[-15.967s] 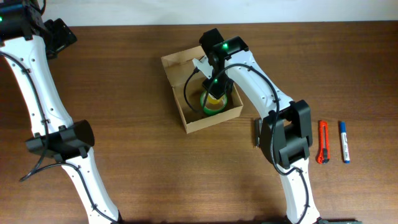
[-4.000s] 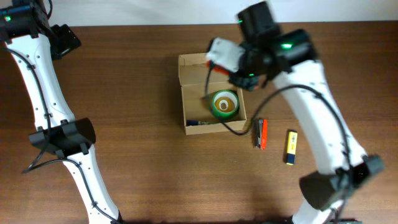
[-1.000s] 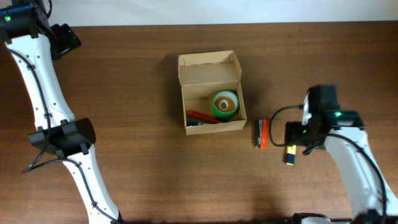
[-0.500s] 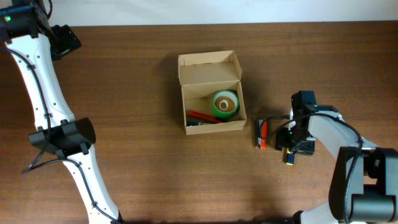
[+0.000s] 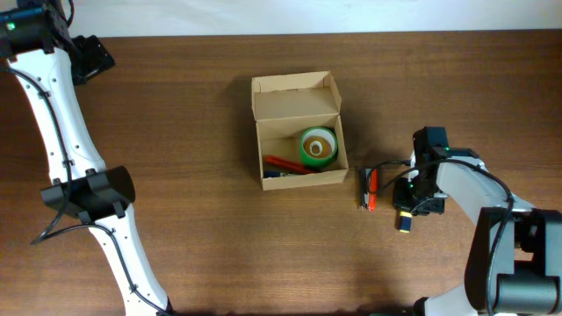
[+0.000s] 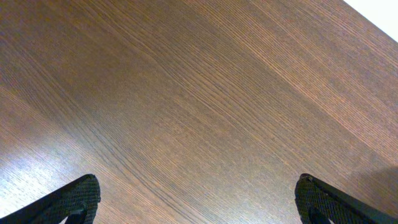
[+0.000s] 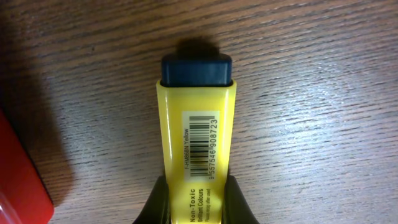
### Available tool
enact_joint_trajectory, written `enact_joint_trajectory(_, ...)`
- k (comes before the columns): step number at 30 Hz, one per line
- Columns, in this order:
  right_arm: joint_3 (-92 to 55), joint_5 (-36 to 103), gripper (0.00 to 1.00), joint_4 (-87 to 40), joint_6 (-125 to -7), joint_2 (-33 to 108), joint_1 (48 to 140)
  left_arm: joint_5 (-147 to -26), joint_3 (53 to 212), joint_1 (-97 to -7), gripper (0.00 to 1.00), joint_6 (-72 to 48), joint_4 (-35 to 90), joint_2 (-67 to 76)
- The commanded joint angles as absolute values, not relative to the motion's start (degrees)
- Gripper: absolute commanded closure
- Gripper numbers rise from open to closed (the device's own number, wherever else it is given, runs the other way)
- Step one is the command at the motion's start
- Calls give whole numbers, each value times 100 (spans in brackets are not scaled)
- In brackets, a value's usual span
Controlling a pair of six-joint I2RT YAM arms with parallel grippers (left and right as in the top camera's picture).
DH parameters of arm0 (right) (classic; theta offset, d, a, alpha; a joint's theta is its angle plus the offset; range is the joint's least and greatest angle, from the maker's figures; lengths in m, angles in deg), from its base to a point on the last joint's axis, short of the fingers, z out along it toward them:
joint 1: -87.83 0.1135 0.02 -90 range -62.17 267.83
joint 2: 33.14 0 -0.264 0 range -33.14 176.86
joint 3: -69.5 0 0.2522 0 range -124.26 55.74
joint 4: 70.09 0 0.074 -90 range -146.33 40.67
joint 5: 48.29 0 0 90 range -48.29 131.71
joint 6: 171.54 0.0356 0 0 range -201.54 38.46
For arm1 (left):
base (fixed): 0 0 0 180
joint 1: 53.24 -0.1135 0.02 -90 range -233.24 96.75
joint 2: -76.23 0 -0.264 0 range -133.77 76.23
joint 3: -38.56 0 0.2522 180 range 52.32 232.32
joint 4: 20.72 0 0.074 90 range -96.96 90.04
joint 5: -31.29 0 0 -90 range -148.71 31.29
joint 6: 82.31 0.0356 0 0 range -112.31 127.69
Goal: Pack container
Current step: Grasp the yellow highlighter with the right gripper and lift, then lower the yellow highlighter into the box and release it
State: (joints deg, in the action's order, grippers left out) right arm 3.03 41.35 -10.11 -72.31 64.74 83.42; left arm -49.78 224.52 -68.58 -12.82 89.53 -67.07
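I need to lift the yellow highlighter (image 5: 404, 219) with my right gripper, carry it over the open box, and lower it beside the green tape roll (image 5: 318, 147), where the box's bottom still has space.
The container (image 5: 299, 104), a tan cardboard box with its flap lid folded back, stands open mid-table. Inside lie a green tape roll (image 5: 318, 147), a red tool (image 5: 285, 163) and a dark marker (image 5: 283, 173). My right gripper (image 5: 411, 204) is low over the table to the box's right, shut on a yellow highlighter (image 5: 404, 219). In the right wrist view the highlighter (image 7: 196, 137) sits between both fingers (image 7: 159, 202), its dark blue cap (image 7: 196, 71) pointing away. My left gripper (image 6: 198, 202) is open over bare wood at the far left corner (image 5: 88, 57).
A red stapler (image 5: 371, 188) lies on the table between the box and my right gripper; its red edge (image 7: 18, 180) shows at the left of the right wrist view. The white back edge (image 5: 263, 16) runs behind the box.
My right gripper's jaws have closed onto the yellow highlighter, after the arm dropped down over it. The left arm has not moved.
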Motion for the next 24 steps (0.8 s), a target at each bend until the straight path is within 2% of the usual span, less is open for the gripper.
enact_joint_trajectory(1, 39, 3882, 96, -1040, -7141, 6481, 8104, -4991, 22487, -6851, 0, -1190, 8971, -6722)
enact_joint_trajectory(5, -1028, 3868, 96, -666, -7428, 6378, 7903, -4991, 22487, -6851, 0, -1190, 8971, -6722)
enact_joint_trajectory(12, -3987, 3888, 96, 62, -8359, 6376, 7899, -4991, 22487, -6851, 0, -1190, 8971, -6722)
enact_joint_trajectory(15, -5069, 3687, 96, 300, -9364, 6376, 8052, -4991, 22487, -6851, 0, -1190, 8971, -6722)
enact_joint_trajectory(19, -5860, 3285, 96, 755, -10986, 6376, 8694, -4993, 22487, -6851, 0, -1192, 8968, -6722)
enact_joint_trajectory(24, -5945, 3423, 96, 1233, -12726, 6511, 10132, -4993, 22487, -6851, 0, -1192, 8971, -6722)
